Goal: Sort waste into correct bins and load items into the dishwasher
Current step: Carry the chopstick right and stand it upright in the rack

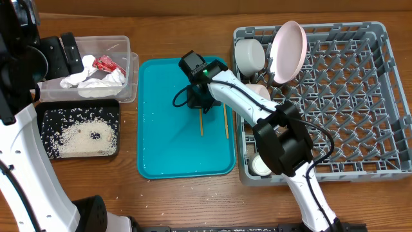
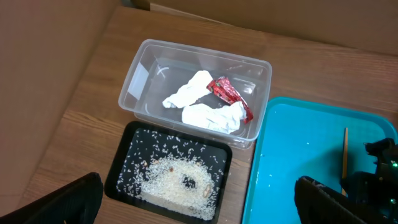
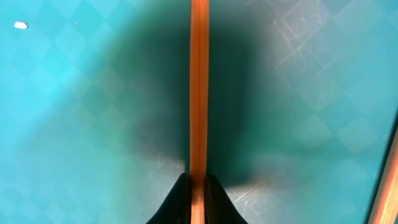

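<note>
My right gripper should lift and move across to the open wires of the rack, which are to its right in the overhead view, and let go of the chopstick near the pink plate [image 1: 288, 51].
My right gripper [image 1: 201, 106] is down on the teal tray [image 1: 161, 148], shut on a wooden chopstick [image 3: 198, 93] whose shaft runs straight out between the fingertips [image 3: 198, 193]. The second chopstick [image 1: 225, 120] lies beside it on the tray. My left gripper [image 2: 193, 205] is open and empty, high above the bins. The clear tub [image 2: 144, 62] holds the white napkin [image 2: 205, 112] and red wrapper [image 2: 227, 93]. The black tray [image 2: 121, 168] holds rice scraps [image 2: 174, 180]. The grey dish rack [image 1: 360, 96] holds a pink plate [image 1: 288, 51], a bowl [image 1: 250, 55] and a white cup [image 1: 261, 166].
The clear tub [image 1: 125, 48] and black tray [image 1: 48, 116] sit at the table's left; the rack fills the right side. A few rice grains dot the teal tray. Bare wooden table [image 1: 193, 200] lies along the front.
</note>
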Tool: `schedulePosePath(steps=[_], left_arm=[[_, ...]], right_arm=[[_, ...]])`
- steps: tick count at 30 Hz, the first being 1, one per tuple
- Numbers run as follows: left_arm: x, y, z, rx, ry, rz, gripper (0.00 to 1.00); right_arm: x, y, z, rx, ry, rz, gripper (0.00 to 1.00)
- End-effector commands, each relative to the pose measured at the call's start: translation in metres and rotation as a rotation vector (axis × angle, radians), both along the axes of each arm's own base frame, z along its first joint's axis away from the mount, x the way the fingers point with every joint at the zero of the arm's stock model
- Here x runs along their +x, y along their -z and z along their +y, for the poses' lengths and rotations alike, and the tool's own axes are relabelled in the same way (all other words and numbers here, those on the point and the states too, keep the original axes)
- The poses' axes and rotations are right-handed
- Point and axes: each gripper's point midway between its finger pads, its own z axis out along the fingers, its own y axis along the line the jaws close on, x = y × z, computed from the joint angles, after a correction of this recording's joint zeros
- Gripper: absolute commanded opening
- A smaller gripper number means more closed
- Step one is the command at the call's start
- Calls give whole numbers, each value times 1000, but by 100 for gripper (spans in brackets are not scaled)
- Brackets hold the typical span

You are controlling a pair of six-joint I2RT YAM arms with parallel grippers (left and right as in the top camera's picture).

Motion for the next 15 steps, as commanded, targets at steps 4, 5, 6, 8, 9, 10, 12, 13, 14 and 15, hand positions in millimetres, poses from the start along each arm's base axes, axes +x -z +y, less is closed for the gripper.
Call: schedulePosePath(steps=[4, 5, 6, 8, 9, 10, 12, 13, 14, 15], left_arm=[[1, -1, 4, 22, 2, 4, 100], [1, -1, 4, 22, 2, 4, 100], [1, -1, 4, 22, 2, 4, 100], [1, -1, 4, 22, 1, 4, 100], [1, -1, 4, 22, 2, 4, 100], [1, -1, 4, 22, 2, 4, 100], [1, -1, 4, 22, 2, 4, 100], [1, -1, 4, 22, 2, 4, 100], [1, -1, 4, 22, 2, 4, 100], [1, -1, 4, 22, 2, 4, 99]], right_arm=[[3, -35, 8, 0, -102, -8, 6], [3, -49, 8, -5, -132, -12, 6], [3, -60, 8, -5, -151, -19, 6], [-1, -104, 5, -7, -209, -40, 6], [-2, -115, 3, -7, -219, -47, 6], [-4, -140, -4, -20, -227, -74, 6], [-5, -172, -17, -41, -213, -122, 6], [-5, -184, -22, -45, -206, -142, 6], [-3, -195, -25, -37, -199, -169, 6], [-2, -210, -25, -9, -193, -202, 6]])
